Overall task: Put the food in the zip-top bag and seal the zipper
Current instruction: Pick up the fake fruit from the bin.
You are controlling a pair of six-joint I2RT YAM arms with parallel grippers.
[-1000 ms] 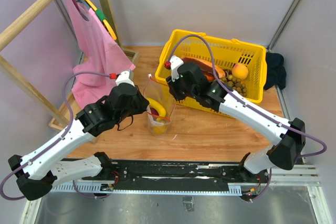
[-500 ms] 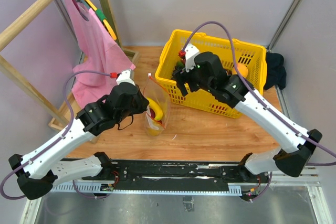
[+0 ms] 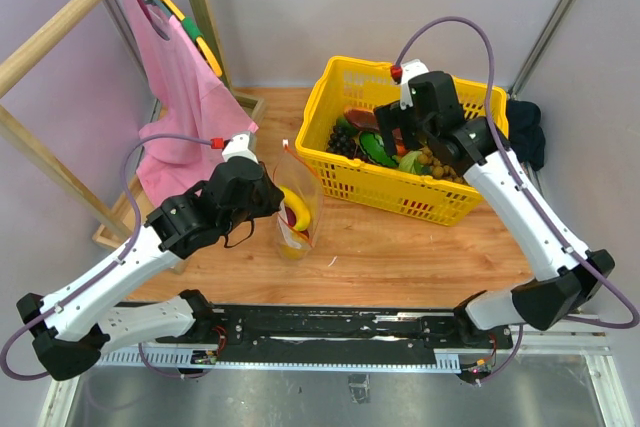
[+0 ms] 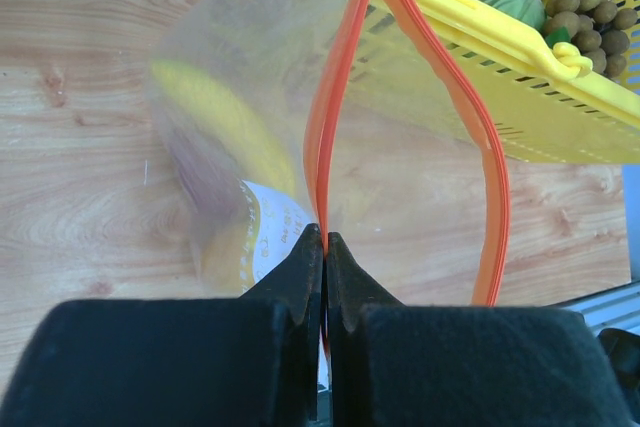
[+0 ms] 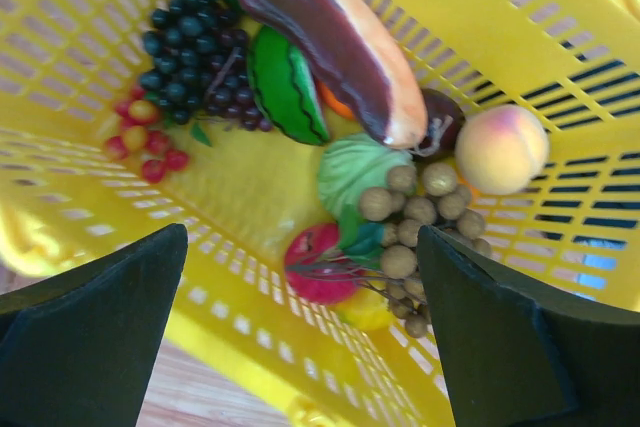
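Note:
I will next move my right gripper to the right in the top view and down around the peach [image 5: 502,147], as it lies beyond my fingertips, beside the basket's side.
The clear zip-top bag [image 3: 298,212] stands on the wooden table with yellow food [image 3: 297,207] inside. My left gripper [image 4: 325,237] is shut on one side of the red zipper [image 4: 318,127] and holds the mouth up. The zipper's other side [image 4: 485,167] bows away, so the mouth gapes. My right gripper [image 5: 303,237] hangs open over the yellow basket [image 3: 400,197], holding nothing. Below it lie a peach [image 5: 502,147], a cluster of tan balls [image 5: 420,212] and a red piece [image 5: 320,262]. In the top view the right gripper [image 3: 400,137] is over the basket's middle.
The basket also holds a long bread roll [image 5: 330,37], a dark grape bunch [image 5: 190,37] and green vegetables [image 5: 285,87]. A pink cloth [image 3: 180,97] hangs on a wooden rack at the left. A black object [image 3: 525,132] lies right of the basket.
My right gripper has left the bag's mouth, swung back and right over the basket, and opened wide. The left gripper and the bag have stayed put.

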